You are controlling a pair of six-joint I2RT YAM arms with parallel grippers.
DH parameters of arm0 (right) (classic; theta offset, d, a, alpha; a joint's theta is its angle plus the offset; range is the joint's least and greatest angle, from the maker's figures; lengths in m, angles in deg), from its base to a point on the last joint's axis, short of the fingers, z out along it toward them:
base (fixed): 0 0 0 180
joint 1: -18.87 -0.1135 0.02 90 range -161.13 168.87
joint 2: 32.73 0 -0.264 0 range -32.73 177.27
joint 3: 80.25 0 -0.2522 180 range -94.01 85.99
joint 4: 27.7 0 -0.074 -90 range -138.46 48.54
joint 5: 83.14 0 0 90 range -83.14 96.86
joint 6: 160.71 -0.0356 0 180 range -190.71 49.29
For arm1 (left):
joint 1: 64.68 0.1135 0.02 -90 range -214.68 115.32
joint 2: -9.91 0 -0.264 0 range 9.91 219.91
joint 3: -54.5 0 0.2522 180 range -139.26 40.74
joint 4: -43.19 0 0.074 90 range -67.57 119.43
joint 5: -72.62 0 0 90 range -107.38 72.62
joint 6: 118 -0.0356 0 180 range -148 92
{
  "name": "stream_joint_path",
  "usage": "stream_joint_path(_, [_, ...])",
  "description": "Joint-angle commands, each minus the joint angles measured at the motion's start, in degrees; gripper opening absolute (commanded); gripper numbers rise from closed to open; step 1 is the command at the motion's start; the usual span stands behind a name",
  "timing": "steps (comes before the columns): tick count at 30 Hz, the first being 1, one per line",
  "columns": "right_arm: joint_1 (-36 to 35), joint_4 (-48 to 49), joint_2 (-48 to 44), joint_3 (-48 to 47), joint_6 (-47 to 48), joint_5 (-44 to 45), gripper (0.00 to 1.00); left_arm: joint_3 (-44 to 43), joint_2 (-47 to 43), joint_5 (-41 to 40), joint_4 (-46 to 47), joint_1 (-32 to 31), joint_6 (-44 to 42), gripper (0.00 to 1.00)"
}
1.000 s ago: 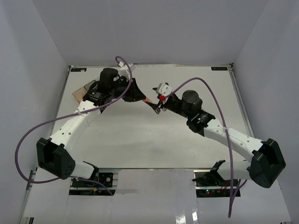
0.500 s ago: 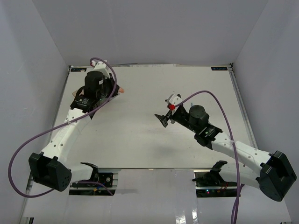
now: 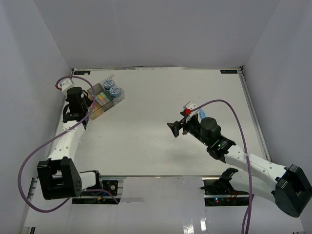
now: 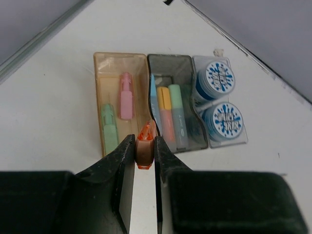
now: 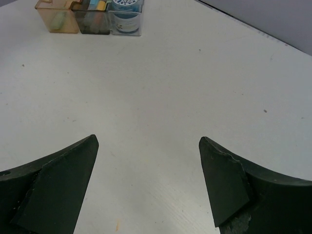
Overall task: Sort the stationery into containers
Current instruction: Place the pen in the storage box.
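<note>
I should move my left gripper over the empty gap beside the green stick in the orange-tan bin (image 4: 103,66), then lower and release the orange marker there.
The joined containers (image 3: 110,100) stand at the far left of the table. In the left wrist view the orange-tan bin (image 4: 103,66) holds a pink stick (image 4: 126,95) and a green stick (image 4: 109,127). The smoky grey bin (image 4: 168,61) holds blue, orange and green sticks. The clear bin (image 4: 243,139) holds two blue-and-white lidded tubs (image 4: 220,78). My left gripper (image 4: 145,146) is shut on an orange marker (image 4: 145,151), just short of the bins' near edge. My right gripper (image 3: 174,129) is open and empty over bare table, far from the containers, which show small in its view (image 5: 90,14).
The white table (image 3: 161,97) is walled by grey panels at the left, back and right. Purple cables loop from both arms. The left arm lies along the left table edge.
My left arm has swung from the table's middle back to the far left, uncovering the bins. My right arm has drawn back toward the near right.
</note>
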Motion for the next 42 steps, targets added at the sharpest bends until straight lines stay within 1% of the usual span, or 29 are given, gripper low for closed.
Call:
stream_joint_path(1, [0.0, 1.7, -3.1, 1.1, -1.8, 3.3, 0.90, 1.1, 2.6, -2.2, 9.8, 3.1, 3.2, 0.00])
stream_joint_path(3, [-0.1, 1.7, -3.9, 1.6, -1.7, 4.4, 0.90, 2.3, 4.1, -2.9, 13.9, 3.8, 3.9, 0.00])
stream_joint_path(6, [0.0, 1.3, -5.7, 2.2, -1.8, 4.8, 0.90, 1.8, 7.9, -2.9, 17.0, 4.7, 4.5, 0.00])
stream_joint_path(9, [0.0, 1.2, -7.0, 3.1, -1.8, 4.8, 0.90, 1.0, 11.8, -2.8, 19.7, 4.9, 4.7, 0.04])
stream_joint_path(13, [0.0, 0.0, -8.0, 3.5, -3.2, 5.8, 0.90, -1.2, 16.6, -2.8, 19.0, 5.5, 6.2, 0.11])
stream_joint_path(14, [0.1, -0.1, -8.3, 3.8, -3.1, 6.0, 0.90, -1.5, 18.2, -2.6, 18.4, 5.5, 6.4, 0.14])
stream_joint_path(16, [0.0, -0.3, -9.0, 4.1, -2.9, 6.8, 0.90, -1.4, 19.2, -2.8, 18.2, 5.5, 7.3, 0.18])
stream_joint_path(17, [0.0, -0.3, -9.2, 4.2, -2.8, 7.0, 0.90, -1.0, 19.6, -2.8, 18.4, 5.5, 7.7, 0.22])
stream_joint_path(19, [-0.1, -0.3, -9.4, 4.5, -2.5, 7.3, 0.90, 0.5, 19.5, -2.5, 19.1, 5.5, 9.0, 0.28])
stream_joint_path(20, [0.0, -0.3, -9.4, 4.6, -2.5, 7.3, 0.90, 1.1, 19.0, -2.3, 20.0, 5.6, 9.4, 0.37])
stream_joint_path(23, [0.0, -0.5, -9.2, 4.7, -2.5, 7.8, 0.90, 2.5, 18.2, -1.0, 20.4, 5.5, 10.1, 0.53])
stream_joint_path(24, [-0.1, -0.6, -9.1, 4.7, -2.5, 8.2, 0.90, 2.3, 17.8, -0.8, 20.0, 5.5, 10.2, 0.59])
stream_joint_path(27, [0.1, -1.0, -8.9, 4.3, -2.5, 9.9, 0.90, 2.2, 16.7, 0.1, 18.4, 5.5, 10.3, 0.68])
stream_joint_path(28, [-0.1, -1.0, -8.8, 4.3, -2.5, 10.6, 0.90, 2.3, 15.9, 0.1, 17.9, 5.5, 10.3, 0.73])
stream_joint_path(30, [0.1, -1.7, -7.9, 4.0, -3.0, 12.4, 0.90, 2.2, 14.8, 0.0, 15.7, 5.5, 10.4, 0.78])
stream_joint_path(31, [-0.1, -2.5, -7.5, 3.3, -3.5, 15.1, 0.90, 2.1, 13.4, 0.3, 14.9, 5.5, 10.3, 0.82])
stream_joint_path(32, [0.0, -3.4, -7.1, 2.9, -4.4, 16.5, 0.90, 1.9, 12.5, 0.6, 12.9, 5.5, 9.9, 0.84])
stream_joint_path(33, [0.2, -5.7, -5.8, 2.2, -4.9, 19.5, 0.90, 1.2, 11.5, 1.0, 11.8, 5.5, 9.8, 0.85])
stream_joint_path(34, [0.4, -7.1, -5.2, 1.6, -5.5, 21.0, 0.90, 0.9, 9.4, 1.7, 10.8, 5.5, 9.4, 0.90])
stream_joint_path(35, [0.9, -8.5, -3.9, 0.3, -6.9, 22.4, 0.90, 0.5, 8.1, 2.7, 8.9, 5.5, 8.1, 0.92])
stream_joint_path(37, [3.0, -12.1, -2.7, -0.6, -8.5, 24.8, 0.90, -1.7, 5.8, 6.8, 7.0, 5.5, 6.6, 0.96])
stream_joint_path(38, [3.9, -13.0, -2.2, -0.8, -9.4, 25.0, 0.91, -2.4, 3.6, 8.4, 3.1, 5.5, 5.8, 0.98])
stream_joint_path(39, [6.3, -13.8, -1.2, -0.9, -11.8, 24.9, 0.91, -3.1, 2.7, 11.5, 1.8, 5.5, 5.0, 0.98])
stream_joint_path(41, [9.0, -15.4, -0.1, -0.8, -14.1, 23.9, 0.92, -1.4, -1.4, 15.5, 1.3, 5.5, 4.9, 0.98])
stream_joint_path(42, [11.7, -15.8, 1.2, -0.8, -15.8, 22.6, 0.93, 0.0, -2.9, 17.6, 1.7, 5.5, 4.9, 0.98])
